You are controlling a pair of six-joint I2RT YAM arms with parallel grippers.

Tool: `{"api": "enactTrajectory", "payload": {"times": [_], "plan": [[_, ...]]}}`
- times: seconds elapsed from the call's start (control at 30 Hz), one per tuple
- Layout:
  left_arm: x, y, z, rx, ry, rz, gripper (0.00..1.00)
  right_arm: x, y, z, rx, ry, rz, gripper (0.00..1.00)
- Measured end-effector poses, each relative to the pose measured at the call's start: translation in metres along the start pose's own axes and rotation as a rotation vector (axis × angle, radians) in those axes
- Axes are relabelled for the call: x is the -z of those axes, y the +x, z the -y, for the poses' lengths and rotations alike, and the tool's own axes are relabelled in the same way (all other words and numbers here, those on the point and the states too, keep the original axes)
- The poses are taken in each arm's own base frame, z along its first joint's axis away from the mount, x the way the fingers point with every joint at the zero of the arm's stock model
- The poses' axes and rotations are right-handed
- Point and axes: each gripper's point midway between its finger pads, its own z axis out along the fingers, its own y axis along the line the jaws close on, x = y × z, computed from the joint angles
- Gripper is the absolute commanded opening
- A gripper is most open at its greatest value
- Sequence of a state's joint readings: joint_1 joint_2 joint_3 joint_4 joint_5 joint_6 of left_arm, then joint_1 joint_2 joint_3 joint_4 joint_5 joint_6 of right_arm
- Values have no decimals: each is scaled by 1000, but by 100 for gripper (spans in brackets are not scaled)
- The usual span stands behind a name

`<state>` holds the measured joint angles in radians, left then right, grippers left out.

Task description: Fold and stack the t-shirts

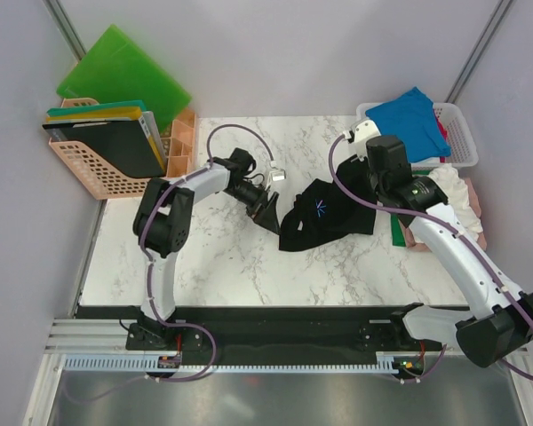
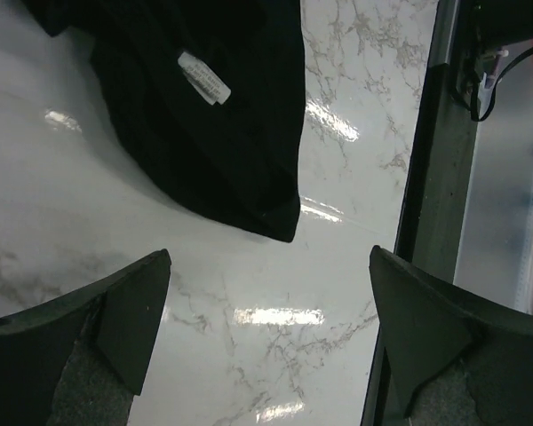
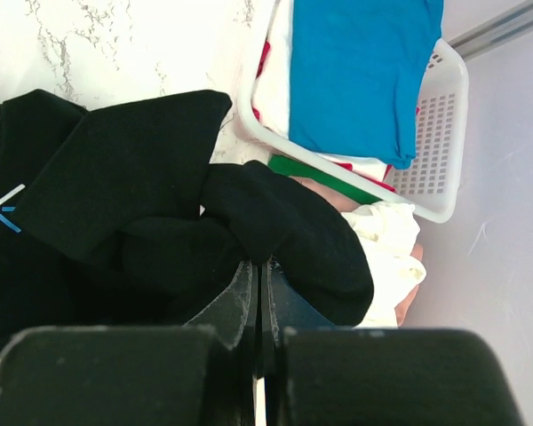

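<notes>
My left gripper's fingers straddle bare marble, so it needs to move outward and over the black t-shirt [image 1: 324, 217] next, then down onto the t-shirt's corner by the white label.
A large black t-shirt [image 1: 324, 217] lies crumpled mid-table, its white neck label [image 2: 204, 77] showing. My left gripper [image 1: 268, 206] hovers open just left of it, jaws wide over bare marble [image 2: 268, 266], with the shirt's edge [image 2: 249, 177] a short way ahead. My right gripper [image 3: 260, 266] is shut on a bunched fold of the black shirt [image 3: 284, 222] at its right end [image 1: 360, 173]. A bright blue t-shirt [image 1: 410, 115] [image 3: 355, 71] tops the white basket [image 1: 462, 146] [image 3: 444, 133]. White [image 1: 453, 191], pink [image 1: 480, 238] and green [image 1: 397, 232] cloth lies piled at the right.
A peach crate of folders [image 1: 98, 169] and stiff green boards [image 1: 124, 75] stand at the back left. Grey booth walls close in on both sides. A black rail [image 1: 293, 315] runs along the table's near edge [image 2: 431, 177].
</notes>
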<state>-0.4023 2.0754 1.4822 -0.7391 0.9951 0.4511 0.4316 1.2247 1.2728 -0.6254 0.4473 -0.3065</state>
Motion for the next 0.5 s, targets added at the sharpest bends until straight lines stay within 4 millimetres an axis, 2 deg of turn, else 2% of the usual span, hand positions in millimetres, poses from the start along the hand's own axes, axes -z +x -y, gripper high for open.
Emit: {"api": "enactTrajectory", "payload": {"times": [0.1, 0.33, 0.5], "plan": [[-18, -2, -3, 24, 28, -35, 100, -4, 2, -2, -1, 2, 1, 0], [-18, -38, -22, 26, 21, 13, 100, -16, 18, -11, 13, -6, -35, 0], [-31, -45, -28, 36, 26, 12, 100, -20, 22, -10, 16, -2, -46, 0]]}}
